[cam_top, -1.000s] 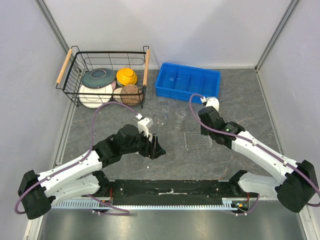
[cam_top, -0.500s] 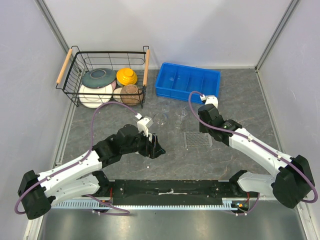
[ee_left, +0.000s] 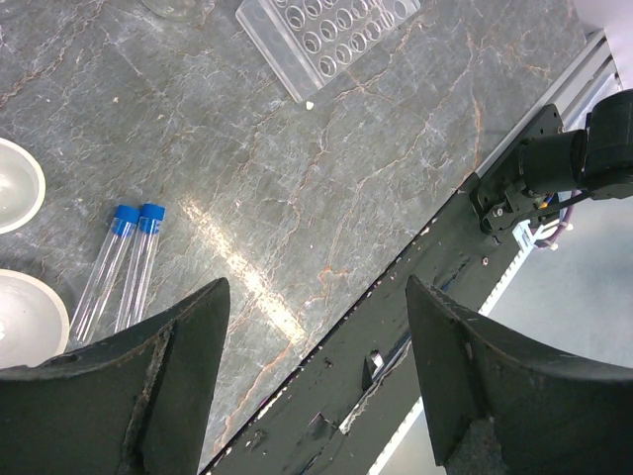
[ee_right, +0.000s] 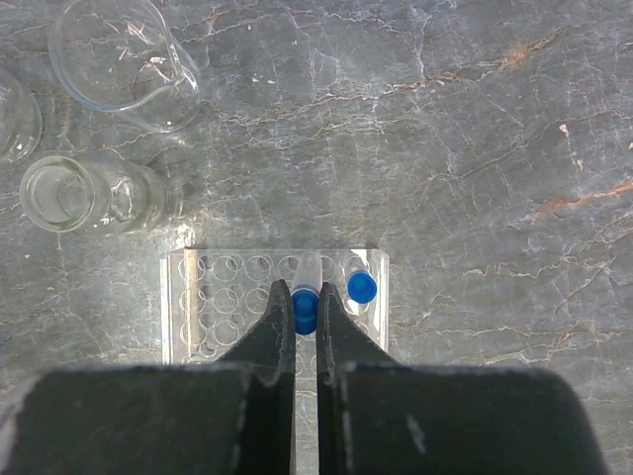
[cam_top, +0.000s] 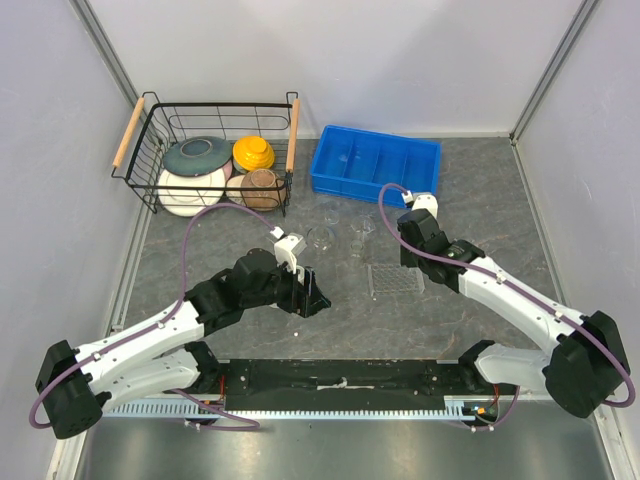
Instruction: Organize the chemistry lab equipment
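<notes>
My right gripper moves down over the clear gridded rack next, sinking the blue-capped test tube into a free hole (cam_top: pixel 407 269) (ee_right: pixel 320 265) beside the standing tube, since it hangs upright.
My right gripper (ee_right: pixel 306 297) is shut on a blue-capped test tube (ee_right: pixel 306 309) and holds it upright over the clear gridded rack (ee_right: pixel 218 297). A second blue-capped tube (ee_right: pixel 362 287) stands in the rack just to its right. In the top view the right gripper (cam_top: pixel 408 258) hangs over the rack's (cam_top: pixel 393 278) far edge. My left gripper (ee_left: pixel 316 297) is open and empty above the table's near edge; in the top view it (cam_top: pixel 312 290) is left of the rack. Two more blue-capped tubes (ee_left: pixel 121 265) lie flat on the table near it.
A clear beaker (ee_right: pixel 119 64) and a small flask (ee_right: pixel 84 193) stand just beyond the rack. Two round white dishes (ee_left: pixel 15 183) lie by the loose tubes. A blue divided bin (cam_top: pixel 375 165) and a wire basket (cam_top: pixel 215 150) of coloured bowls stand at the back.
My right arm has shifted slightly to the left over the rack with the tube in its jaws. The left arm has not moved.
</notes>
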You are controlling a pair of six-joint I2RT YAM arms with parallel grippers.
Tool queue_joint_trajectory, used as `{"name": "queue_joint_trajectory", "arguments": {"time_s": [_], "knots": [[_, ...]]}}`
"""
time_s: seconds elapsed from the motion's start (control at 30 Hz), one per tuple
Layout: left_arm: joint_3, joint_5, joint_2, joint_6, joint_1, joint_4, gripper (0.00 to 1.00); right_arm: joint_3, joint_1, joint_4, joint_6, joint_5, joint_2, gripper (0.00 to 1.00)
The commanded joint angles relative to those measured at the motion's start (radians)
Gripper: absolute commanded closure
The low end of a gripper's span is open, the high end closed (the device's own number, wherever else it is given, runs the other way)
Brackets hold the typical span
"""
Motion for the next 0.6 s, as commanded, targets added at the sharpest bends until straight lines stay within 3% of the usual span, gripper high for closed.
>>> {"name": "queue_joint_trajectory", "arguments": {"time_s": [0.0,0.57], "knots": [[0.001,-0.003,0.002,-0.004,0.001,0.016,0.22,-0.012,-0.004,-0.002,-0.003,0.001,-0.027,1.00],[-0.010,0.003,-0.002,-0.007,0.001,0.017,0.23,-0.040,-0.004,-0.013,0.008,0.020,-0.026,1.00]]}}
